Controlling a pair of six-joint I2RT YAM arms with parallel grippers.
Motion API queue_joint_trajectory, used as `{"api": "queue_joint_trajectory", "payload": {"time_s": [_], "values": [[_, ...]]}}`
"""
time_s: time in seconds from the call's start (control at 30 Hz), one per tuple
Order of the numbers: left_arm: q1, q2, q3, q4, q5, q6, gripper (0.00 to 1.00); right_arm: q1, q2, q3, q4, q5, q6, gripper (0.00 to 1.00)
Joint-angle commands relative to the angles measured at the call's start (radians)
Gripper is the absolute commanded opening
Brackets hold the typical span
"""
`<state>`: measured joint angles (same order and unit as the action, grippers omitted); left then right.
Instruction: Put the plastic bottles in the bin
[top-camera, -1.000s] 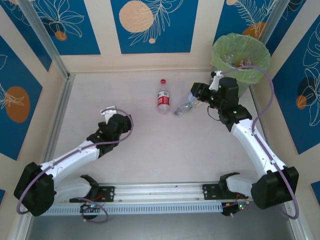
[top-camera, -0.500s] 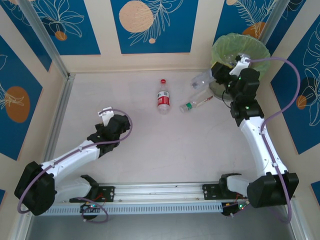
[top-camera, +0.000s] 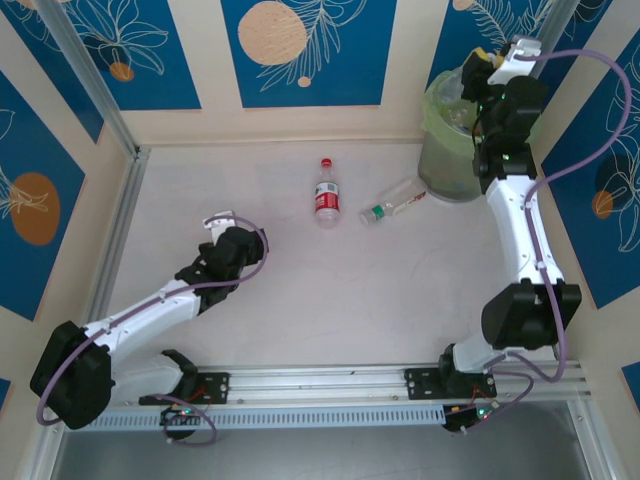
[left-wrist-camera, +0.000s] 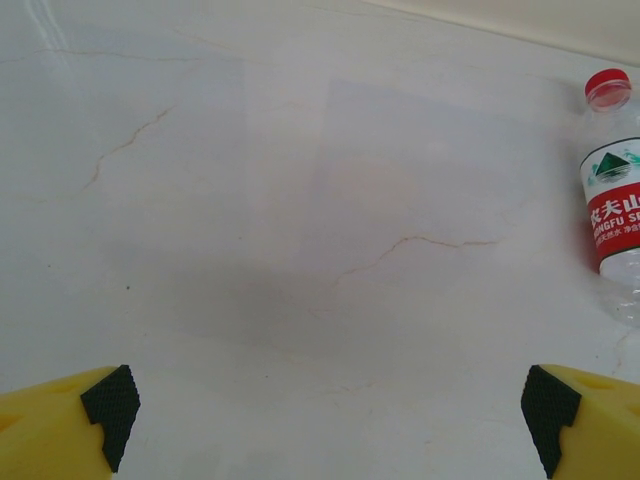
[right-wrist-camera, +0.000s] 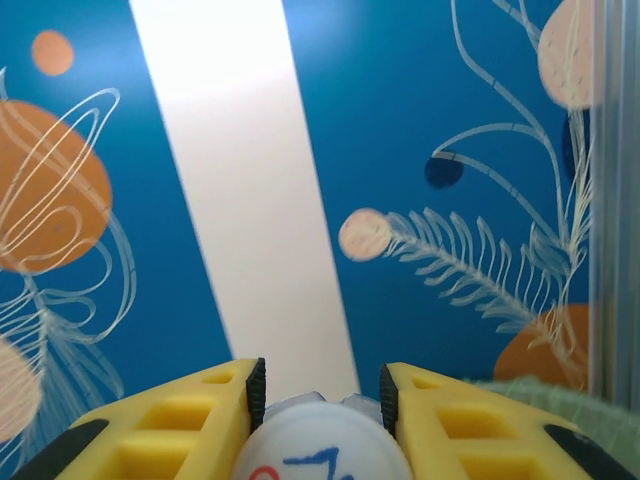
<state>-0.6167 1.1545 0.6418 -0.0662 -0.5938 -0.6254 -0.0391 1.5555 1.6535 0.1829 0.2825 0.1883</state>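
The clear plastic bottle needs to be let go over the bin's opening (top-camera: 457, 112), so my right gripper needs to tilt down there next, as the yellow fingers still face the blue wall.
My right gripper (top-camera: 483, 62) is raised over the round grey-green bin (top-camera: 448, 160) at the back right. It is shut on a clear plastic bottle whose white cap (right-wrist-camera: 320, 447) sits between the yellow fingers (right-wrist-camera: 195, 410). Two more bottles lie on the table. One has a red cap and a red label (top-camera: 326, 195) (left-wrist-camera: 612, 190). The other, with a green cap (top-camera: 390, 206), lies just left of the bin. My left gripper (top-camera: 222, 228) (left-wrist-camera: 330, 415) hovers low over bare table to the left of the red-cap bottle, open and holding nothing.
Blue patterned walls (top-camera: 300, 45) close in the back and sides of the table. The bin's light-green bag rim (right-wrist-camera: 545, 395) shows at the lower right of the right wrist view. A metal rail (top-camera: 320, 385) runs along the near edge between the arm bases.
My right arm has lifted a clear bottle from the table up and back over the bin. The green-cap bottle stayed on the table. The left arm barely moved.
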Motion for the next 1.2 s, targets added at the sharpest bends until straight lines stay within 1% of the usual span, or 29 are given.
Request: {"api": "queue_joint_trajectory", "payload": {"time_s": [0.0, 0.1, 0.23, 0.27, 0.33, 0.4, 0.5, 0.6, 0.7, 0.8, 0.87, 0.97, 1.17], "values": [[0.014, -0.019, -0.004, 0.025, 0.009, 0.014, 1.0, 0.004, 0.087, 0.134, -0.017, 0.026, -0.138, 0.0], [0.014, -0.018, 0.001, 0.016, 0.008, 0.019, 1.0, 0.014, 0.225, 0.315, -0.13, 0.108, -0.242, 0.0], [0.017, -0.018, 0.005, -0.005, -0.008, 0.013, 1.0, 0.035, 0.442, 0.616, -0.293, 0.331, -0.48, 0.0], [0.019, -0.019, 0.003, -0.007, -0.013, 0.011, 1.0, 0.033, 0.492, 0.691, -0.34, 0.369, -0.51, 0.0], [0.02, -0.021, 0.002, -0.01, -0.021, 0.011, 1.0, 0.028, 0.558, 0.795, -0.45, 0.371, -0.509, 0.0], [0.022, -0.021, 0.004, -0.01, -0.023, 0.011, 1.0, 0.027, 0.571, 0.798, -0.493, 0.341, -0.477, 0.0], [0.027, -0.017, 0.006, -0.012, -0.021, 0.008, 1.0, 0.044, 0.571, 0.777, -0.466, 0.356, -0.511, 0.0], [0.027, -0.01, 0.003, -0.012, -0.014, 0.003, 1.0, 0.063, 0.586, 0.767, -0.434, 0.387, -0.596, 0.01], [0.026, -0.004, -0.003, -0.013, -0.013, -0.008, 1.0, 0.091, 0.585, 0.706, -0.356, 0.43, -0.703, 0.02], [0.027, 0.001, -0.004, -0.013, -0.011, -0.01, 1.0, 0.112, 0.583, 0.656, -0.295, 0.448, -0.762, 0.02], [0.028, 0.002, -0.003, -0.012, -0.009, -0.009, 1.0, 0.122, 0.585, 0.64, -0.285, 0.446, -0.763, 0.02], [0.028, 0.005, -0.003, -0.013, -0.008, -0.008, 1.0, 0.125, 0.593, 0.617, -0.299, 0.442, -0.722, 0.02], [0.028, 0.002, -0.004, -0.033, -0.011, -0.002, 1.0, 0.077, 0.65, 0.619, -0.298, 0.468, -0.693, 0.01]]}}
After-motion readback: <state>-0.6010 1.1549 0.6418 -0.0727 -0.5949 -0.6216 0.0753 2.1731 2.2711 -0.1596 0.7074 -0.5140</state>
